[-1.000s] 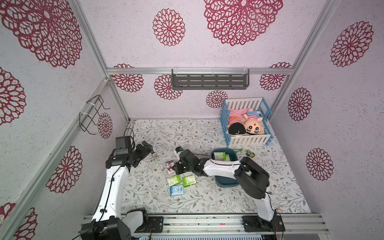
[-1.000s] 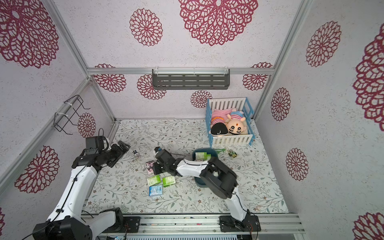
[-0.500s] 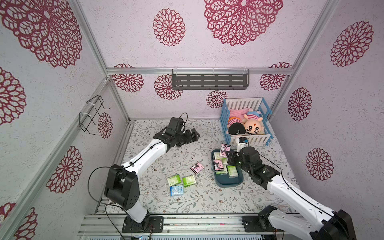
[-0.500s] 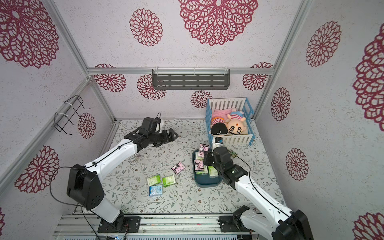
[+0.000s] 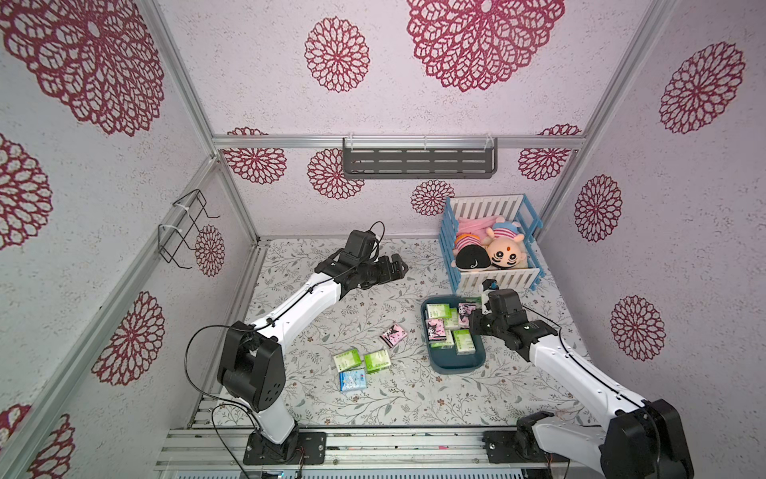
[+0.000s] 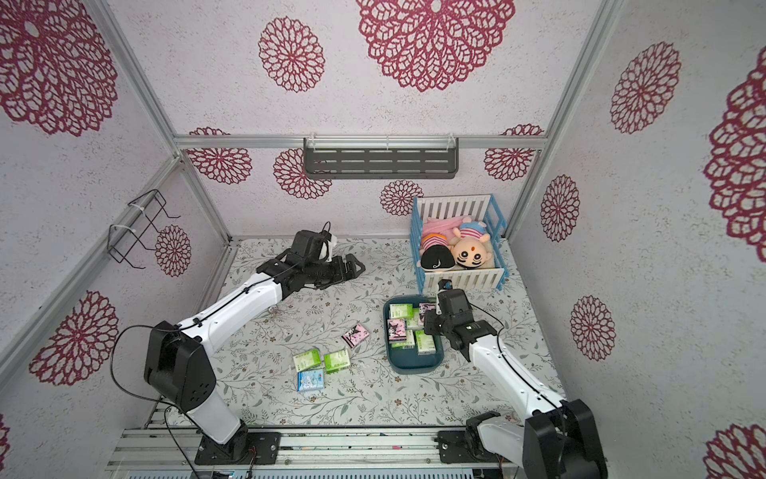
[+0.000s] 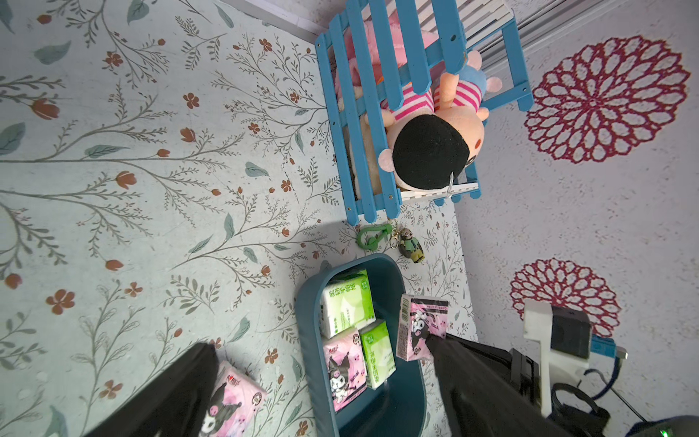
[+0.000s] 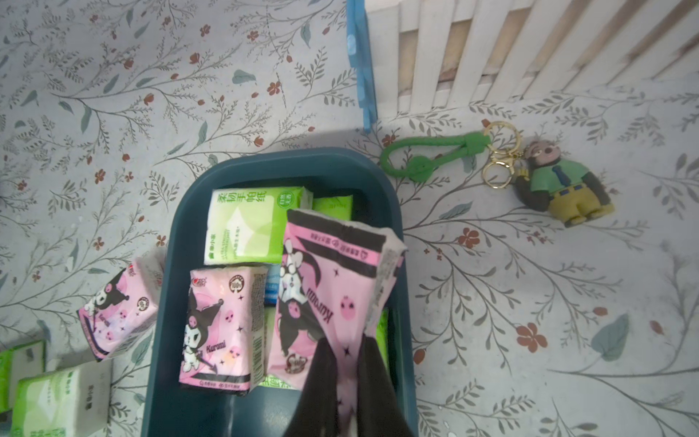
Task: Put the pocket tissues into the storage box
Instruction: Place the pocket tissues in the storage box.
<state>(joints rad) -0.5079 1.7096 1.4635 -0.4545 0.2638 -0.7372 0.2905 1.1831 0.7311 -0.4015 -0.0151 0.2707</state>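
Observation:
The pink pack in my right gripper should next be lowered outward into the box's far corner by the keychain (image 5: 460,302) and released, as that corner below has room.
The dark teal storage box (image 5: 454,364) (image 6: 414,361) (image 8: 166,302) lies in front of the crib and holds several green and pink pocket tissues. My right gripper (image 8: 346,363) (image 5: 473,317) is shut on one end of a pink pocket tissue pack (image 8: 333,280) (image 7: 420,329), which hangs over the box's far end. On the table left of the box lie a pink pack (image 5: 393,335), two green packs (image 5: 346,360) (image 5: 377,360) and a light blue one (image 5: 352,380). My left gripper (image 5: 398,268) hovers open and empty far back over the table's middle.
A blue-and-white toy crib (image 5: 497,278) with two plush dolls stands at the back right, right behind the box. A green keychain (image 8: 435,159) with a small figure (image 8: 559,185) lies between crib and box. A grey shelf (image 5: 418,161) hangs on the back wall.
The earliest frames show my right arm stretched left to the loose packs and my left arm drawn back at the left wall. From half a second ago to now, both arms move a little to the right.

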